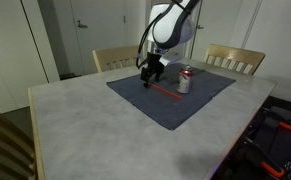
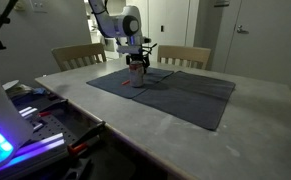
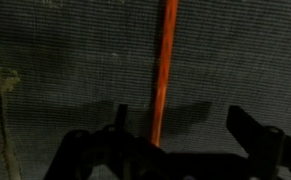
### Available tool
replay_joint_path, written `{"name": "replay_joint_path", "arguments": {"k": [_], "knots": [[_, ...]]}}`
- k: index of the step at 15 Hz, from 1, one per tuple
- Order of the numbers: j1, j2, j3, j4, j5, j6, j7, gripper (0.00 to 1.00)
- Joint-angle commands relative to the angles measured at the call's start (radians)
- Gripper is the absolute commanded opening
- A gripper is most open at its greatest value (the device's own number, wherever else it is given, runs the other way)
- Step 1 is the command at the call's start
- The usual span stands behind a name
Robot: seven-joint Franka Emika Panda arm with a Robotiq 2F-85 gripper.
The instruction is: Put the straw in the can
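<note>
The straw lies off-center between my gripper's open fingers, so my gripper will next move slightly to the left in the wrist view and close on the straw's near end (image 3: pixel 159 125).
The red straw (image 1: pixel 166 90) lies flat on the blue cloth (image 1: pixel 185 108). The silver-grey can (image 1: pixel 185 81) with red markings stands upright on the cloth beside the end of the straw away from my gripper. My gripper (image 1: pixel 153 76) hangs low over the far end of the straw, fingers pointing down. In the wrist view the straw (image 3: pixel 162 70) runs up the picture between my open fingers (image 3: pixel 181 132), closer to the left finger. The jaws hold nothing. In an exterior view the can (image 2: pixel 138 77) sits in front of the gripper (image 2: pixel 137 64).
The cloth lies on a pale stone-look table (image 1: pixel 85 130). Two wooden chairs (image 1: pixel 235 60) stand at the far side. A rack with cables and a blue light (image 2: pixel 25 130) stands beside the table.
</note>
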Motion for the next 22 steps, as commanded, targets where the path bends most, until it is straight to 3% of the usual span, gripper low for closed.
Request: {"name": "replay_joint_path", "arguments": {"k": [1,5,8,10,12,14,15,16,22], "knots": [[-0.041,0.049,0.018,0.062,0.043,-0.067,-0.004,1.0],[-0.062,0.076,0.029,0.078,0.08,-0.092,-0.007,1.0],[-0.064,0.069,0.03,0.083,0.088,-0.094,-0.006,0.79],[-0.062,0.064,0.027,0.09,0.085,-0.096,-0.003,0.74],[-0.058,0.062,0.023,0.091,0.081,-0.095,0.0,0.8],[-0.053,0.058,0.018,0.088,0.075,-0.092,0.003,0.8],[-0.049,0.056,0.013,0.088,0.071,-0.091,0.006,0.75],[-0.047,0.053,0.011,0.087,0.068,-0.09,0.008,0.54],[-0.028,0.037,-0.011,0.085,0.043,-0.083,0.021,0.13]]}}
